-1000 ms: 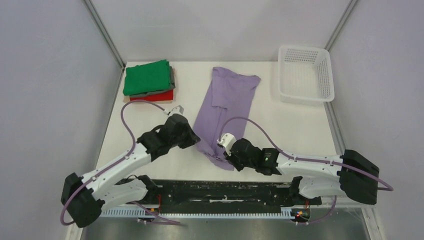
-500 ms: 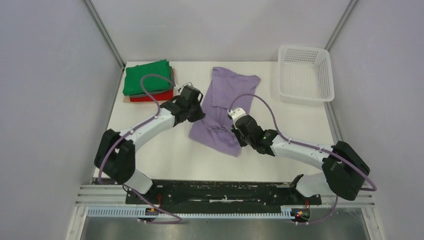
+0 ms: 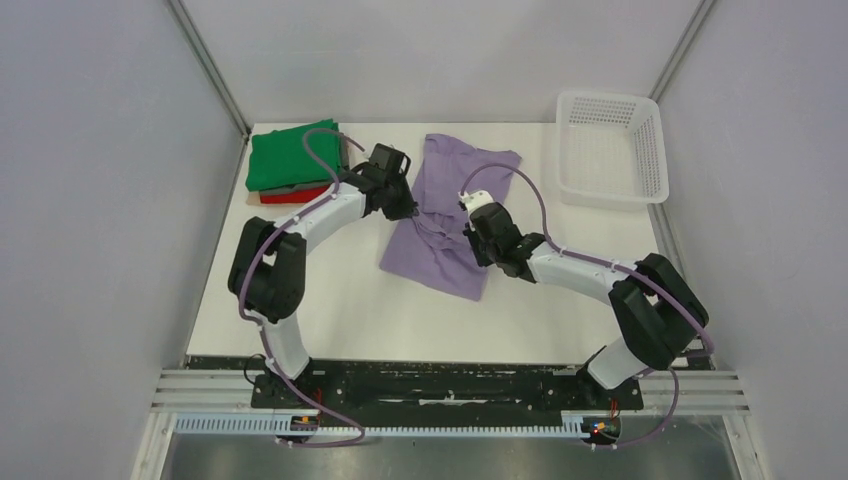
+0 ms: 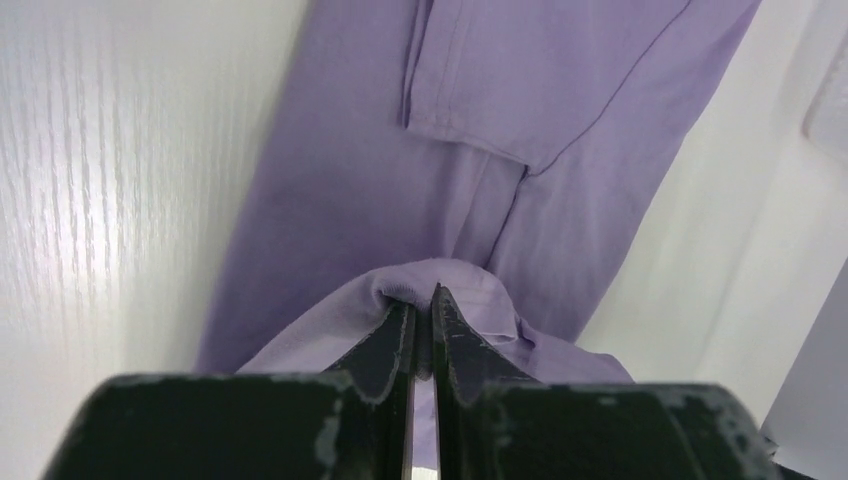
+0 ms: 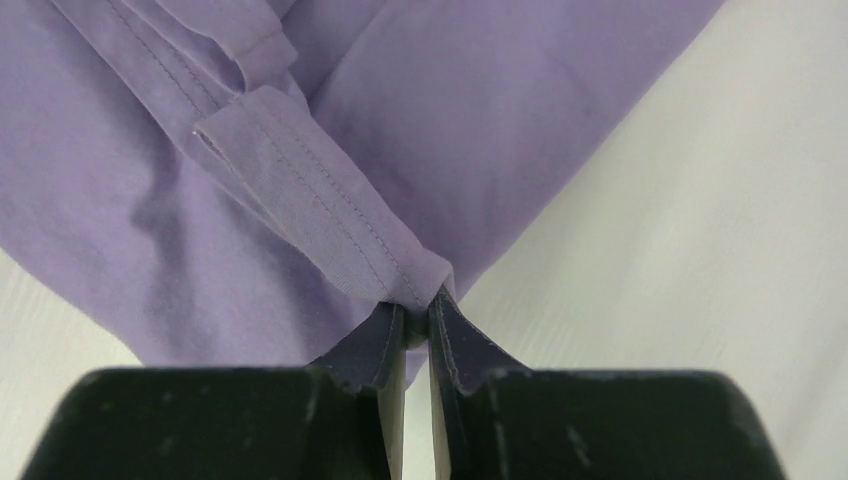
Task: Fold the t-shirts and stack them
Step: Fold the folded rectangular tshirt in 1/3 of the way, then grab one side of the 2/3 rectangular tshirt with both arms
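I should next move my right gripper slightly outward and toward the shirt's basket-side edge (image 5: 455,285) to draw out the hem bunched between both grippers, then let go of the hem.
A lavender t-shirt (image 3: 455,195) lies long and narrow in the middle of the white table, its near end lifted and doubled back over its middle. My left gripper (image 3: 407,210) is shut on a fold of that near end (image 4: 440,280) at the shirt's left side. My right gripper (image 3: 470,228) pinches the hemmed edge (image 5: 330,225) at the shirt's right side. The far end of the lavender t-shirt (image 4: 560,80) lies flat with a sleeve folded in. A stack of folded t-shirts, green (image 3: 295,155) over grey and red (image 3: 295,195), sits at the far left.
A white mesh basket (image 3: 610,148) stands at the far right corner. Purple cables loop above both arms. Grey walls enclose the table on three sides, and a black rail runs along the near edge.
Both grippers carried the shirt's near end away from the table's front edge toward the far end, folding it over. Both arms are stretched further out.
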Controlling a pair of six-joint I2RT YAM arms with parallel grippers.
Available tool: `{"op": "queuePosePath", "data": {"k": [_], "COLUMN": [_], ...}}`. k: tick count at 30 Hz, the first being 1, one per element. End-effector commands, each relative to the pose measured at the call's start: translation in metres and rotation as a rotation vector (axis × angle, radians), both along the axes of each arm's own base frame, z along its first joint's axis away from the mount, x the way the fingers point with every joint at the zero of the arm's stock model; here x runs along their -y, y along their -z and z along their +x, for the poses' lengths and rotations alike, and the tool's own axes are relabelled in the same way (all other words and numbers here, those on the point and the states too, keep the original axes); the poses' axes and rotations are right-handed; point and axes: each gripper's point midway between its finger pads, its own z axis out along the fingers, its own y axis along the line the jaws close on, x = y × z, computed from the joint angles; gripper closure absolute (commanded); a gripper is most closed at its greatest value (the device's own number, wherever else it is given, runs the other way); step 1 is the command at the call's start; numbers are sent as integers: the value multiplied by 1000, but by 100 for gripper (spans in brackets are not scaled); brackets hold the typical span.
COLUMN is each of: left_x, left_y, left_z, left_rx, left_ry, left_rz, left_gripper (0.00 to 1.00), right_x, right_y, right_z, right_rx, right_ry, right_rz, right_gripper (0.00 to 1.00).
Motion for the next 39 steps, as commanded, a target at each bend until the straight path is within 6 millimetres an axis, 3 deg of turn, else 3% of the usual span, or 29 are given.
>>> {"op": "queuePosePath", "data": {"k": [1, 10, 12, 13, 14, 15, 17, 18, 20, 22, 24, 26, 32, 35, 39], "left_x": [-1, -4, -6, -7, -7, -9, -12, -16, -21, -30, -41, -50, -67, -70, -73], "left_y": [-7, 17, 20, 23, 23, 22, 17, 8, -11, -29, -45, -46, -8, 12, 36], "left_z": [20, 40, 45, 46, 49, 53, 63, 70, 75, 72, 60, 39, -42, -70, -87], "left_rx": [32, -33, -36, -40, -36, -32, -19, -10, 9, 49, 87, 84, -7, -40, -104], "left_ry": [43, 65, 62, 60, 64, 62, 52, 42, 39, 30, 17, 12, -9, -19, -23], "left_rz": [-1, -10, -6, -5, -3, 2, -9, -19, -37, -22, 0, 13, -45, -80, -76], "left_gripper": [90, 84, 77, 67, 48, 36, 14, 3, 0, 0, 0, 0, 0, 0, 0], "right_x": [-5, 7, 9, 12, 15, 18, 24, 29, 39, 43, 45, 42, 21, 14, 1], "right_y": [-13, 5, 6, 9, 11, 10, 6, 2, -7, -18, -25, -28, -20, -13, -7], "right_z": [26, 45, 55, 58, 63, 68, 80, 87, 98, 99, 92, 78, 12, -22, -55], "right_rx": [50, 16, 28, 25, 23, 22, 35, 49, 69, 93, 110, 111, 27, 8, 3], "right_ry": [21, 95, 111, 118, 132, 151, 188, 214, 260, 264, 240, 185, 19, -45, -205], "right_rz": [41, 88, 98, 92, 89, 95, 111, 114, 120, 121, 122, 151, 304, 308, 266], "right_gripper": [97, 94, 90, 87, 77, 69, 65, 56, 38, 5, 2, 2, 2, 2, 2]}}
